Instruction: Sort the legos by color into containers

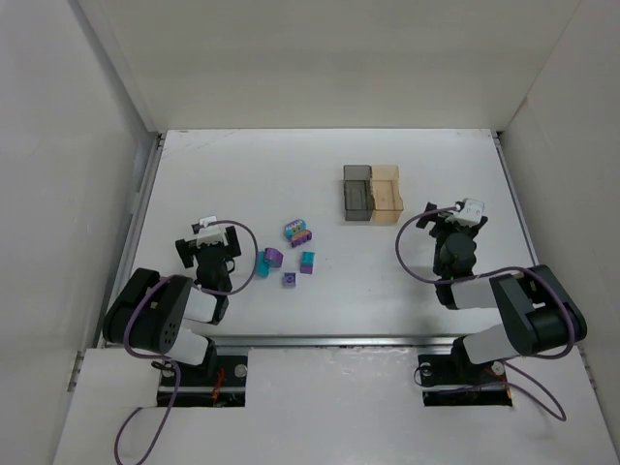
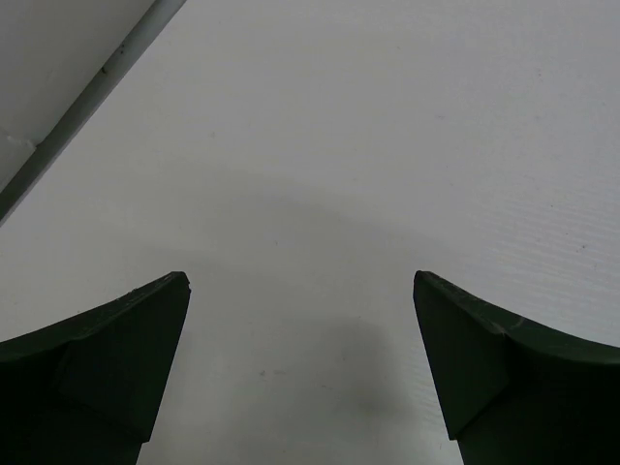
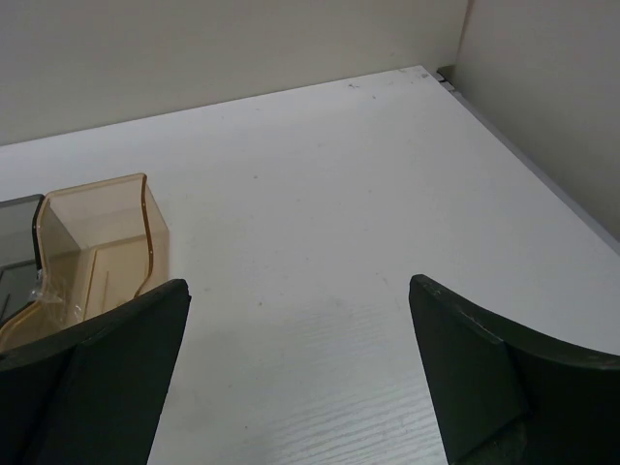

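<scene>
The uncrowded teal-and-purple lego is below my left gripper, to its right in the top view, so I will move across and down onto it.
Several small purple and teal legos (image 1: 291, 254) lie in a loose cluster on the white table, left of centre. The paired containers stand at the back middle: the dark grey box (image 1: 357, 192) on the left, the tan-orange box (image 1: 386, 193) joined on its right. My left gripper (image 1: 209, 235) is open and empty, left of the legos; its wrist view shows only bare table between the fingertips (image 2: 301, 281). My right gripper (image 1: 463, 215) is open and empty, right of the containers. Its wrist view shows the tan box (image 3: 97, 247) at the left edge and a sliver of the grey box (image 3: 17, 237).
White walls enclose the table on the left, back and right. A metal rail (image 1: 143, 203) runs along the left edge, and also shows in the left wrist view (image 2: 87, 102). The back right corner (image 3: 441, 73) shows in the right wrist view.
</scene>
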Controlling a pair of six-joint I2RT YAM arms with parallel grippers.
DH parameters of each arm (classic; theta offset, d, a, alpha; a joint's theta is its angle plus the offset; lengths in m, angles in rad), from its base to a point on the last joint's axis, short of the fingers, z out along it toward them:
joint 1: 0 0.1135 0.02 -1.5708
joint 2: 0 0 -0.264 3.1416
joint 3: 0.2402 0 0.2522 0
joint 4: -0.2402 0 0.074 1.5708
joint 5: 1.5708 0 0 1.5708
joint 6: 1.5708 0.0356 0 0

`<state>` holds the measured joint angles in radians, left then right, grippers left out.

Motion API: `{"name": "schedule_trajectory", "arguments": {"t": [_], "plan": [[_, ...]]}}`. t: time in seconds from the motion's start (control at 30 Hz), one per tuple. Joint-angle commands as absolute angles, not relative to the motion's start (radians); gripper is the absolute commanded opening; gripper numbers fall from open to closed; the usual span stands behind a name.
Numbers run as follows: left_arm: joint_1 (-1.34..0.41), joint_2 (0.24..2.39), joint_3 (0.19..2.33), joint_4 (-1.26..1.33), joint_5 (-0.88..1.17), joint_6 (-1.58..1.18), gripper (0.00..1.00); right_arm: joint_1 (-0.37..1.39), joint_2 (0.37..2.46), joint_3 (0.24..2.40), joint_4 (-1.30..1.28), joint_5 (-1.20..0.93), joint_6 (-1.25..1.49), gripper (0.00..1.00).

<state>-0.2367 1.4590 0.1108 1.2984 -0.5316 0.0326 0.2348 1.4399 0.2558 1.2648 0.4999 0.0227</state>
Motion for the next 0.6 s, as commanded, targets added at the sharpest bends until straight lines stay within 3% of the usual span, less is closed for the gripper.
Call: {"name": "schedule_trajectory", "arguments": {"t": [0.0, 0.4, 0.47, 0.5, 0.53, 0.57], "plan": [[-0.242, 1.442, 0.106, 1.74, -0.537, 0.029, 1.0, 0.229, 1.424, 0.281, 1.336, 0.508, 0.034, 1.0], [-0.242, 1.405, 0.038, 1.844, -0.467, 0.098, 1.0, 0.229, 1.362, 0.281, 1.298, 0.469, 0.021, 1.0], [-0.333, 1.201, 0.118, 1.624, -0.463, 0.165, 1.0, 0.229, 1.284, 0.349, 1.074, 0.469, 0.012, 1.0], [-0.333, 1.105, 0.2, 1.129, -0.333, 0.357, 1.0, 0.229, 1.246, 0.483, 0.925, 0.469, 0.012, 1.0], [-0.333, 1.012, 0.306, 0.909, -0.041, 0.474, 1.0, 0.229, 1.226, 0.555, 0.72, 0.469, -0.014, 1.0], [-0.345, 1.011, 0.484, 0.759, 0.009, 0.533, 1.0, 0.229, 1.226, 0.616, 0.657, 0.469, -0.031, 1.0]]}}
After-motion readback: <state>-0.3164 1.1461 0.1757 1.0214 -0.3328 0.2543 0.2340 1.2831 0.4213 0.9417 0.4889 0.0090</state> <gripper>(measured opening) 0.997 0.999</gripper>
